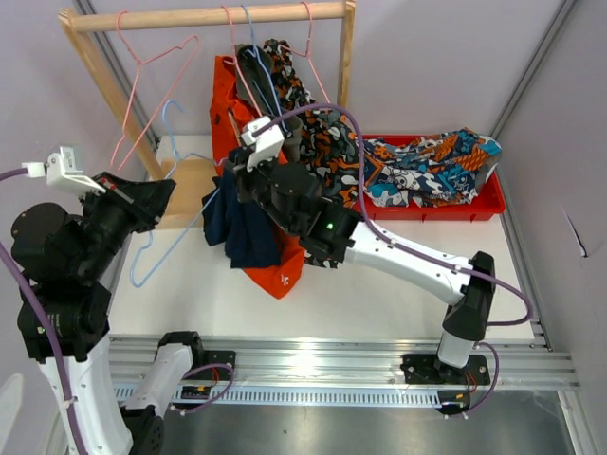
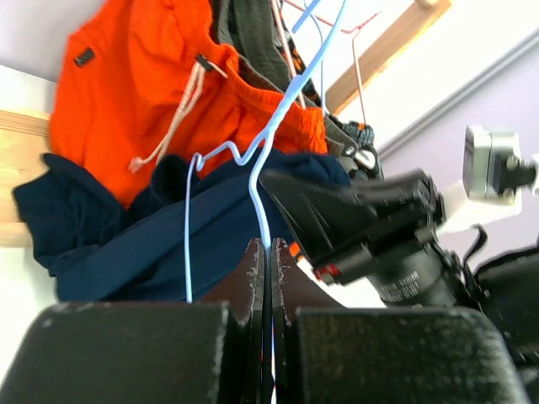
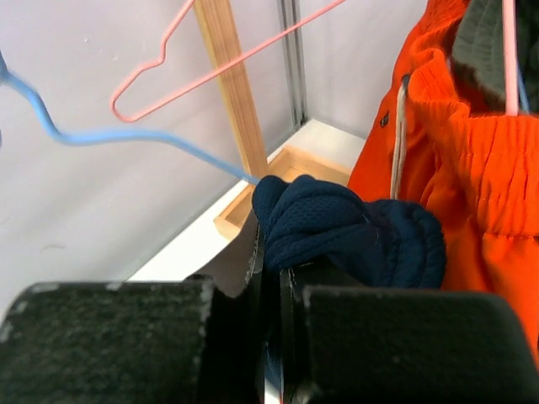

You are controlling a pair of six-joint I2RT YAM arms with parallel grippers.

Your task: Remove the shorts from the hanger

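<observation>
The robot's right gripper will lift away from the blue hanger next and then lower over the red tray, since the tray already holds the teal-print shorts.
The navy shorts (image 1: 248, 237) hang bunched from my right gripper, off the light-blue wire hanger (image 1: 144, 265), in front of the bright orange shorts (image 1: 283, 270). My right gripper (image 1: 237, 185) is shut on a fold of the navy shorts (image 3: 337, 227), with the blue hanger (image 3: 126, 136) running off to its left. My left gripper (image 1: 167, 194) is shut on the blue hanger's wire (image 2: 263, 210), and the navy shorts (image 2: 126, 244) lie just beyond my left gripper (image 2: 269, 246). The orange shorts (image 2: 143, 93) hang from the rail behind them. Dark olive shorts (image 1: 258, 71) and blotch-print shorts (image 1: 322, 133) also hang there.
A wooden rack with a top rail (image 1: 209, 16) stands at the back, and pink hangers (image 1: 142, 76) hang on it. Its wooden foot (image 1: 190, 185) lies under my left gripper. A red tray (image 1: 474, 204) at back right holds teal-print shorts (image 1: 427, 171).
</observation>
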